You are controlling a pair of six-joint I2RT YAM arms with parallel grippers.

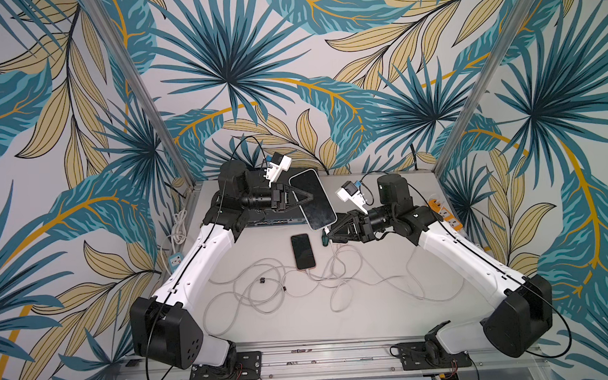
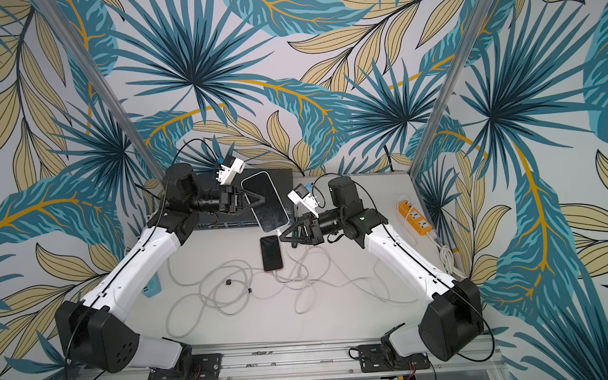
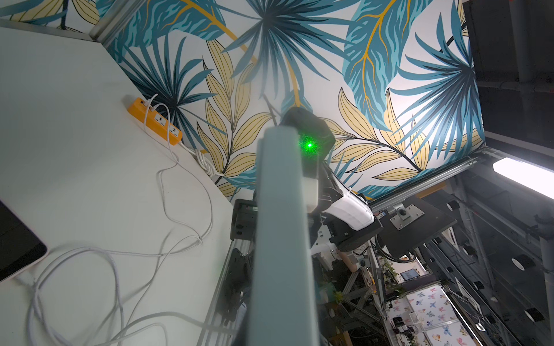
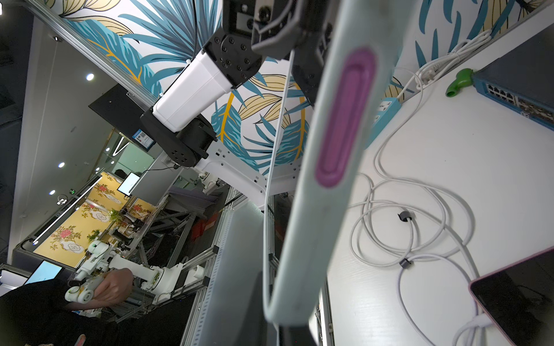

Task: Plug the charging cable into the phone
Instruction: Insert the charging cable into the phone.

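Observation:
The white plug needs to be pressed toward the phone's lower end (image 1: pixel 325 226) (image 4: pixel 293 316) and released next, so my right gripper will move gently outward a little, as that end lies just outward of the gripper.
A large phone (image 1: pixel 318 211) in a pale blue case is held up off the table, screen up, with my left gripper (image 1: pixel 312 197) shut on its left side. Its edge fills the left wrist view (image 3: pixel 284 239) and shows a purple button in the right wrist view (image 4: pixel 344 119). My right gripper (image 1: pixel 330 233) is shut on the white plug of the charging cable (image 1: pixel 327 229), which meets the phone's lower end. Both top views show this, with the plug (image 2: pixel 279 231) at the right gripper (image 2: pixel 282 236). How deep the plug sits is hidden.
A smaller phone (image 1: pixel 303 251) in a red case lies on the table (image 1: pixel 373 319) with a cable in its lower end. Tangled white cables (image 1: pixel 265 289) cover the middle. An orange power strip (image 2: pixel 416 217) lies right, a blue network switch (image 4: pixel 521 90) at the back.

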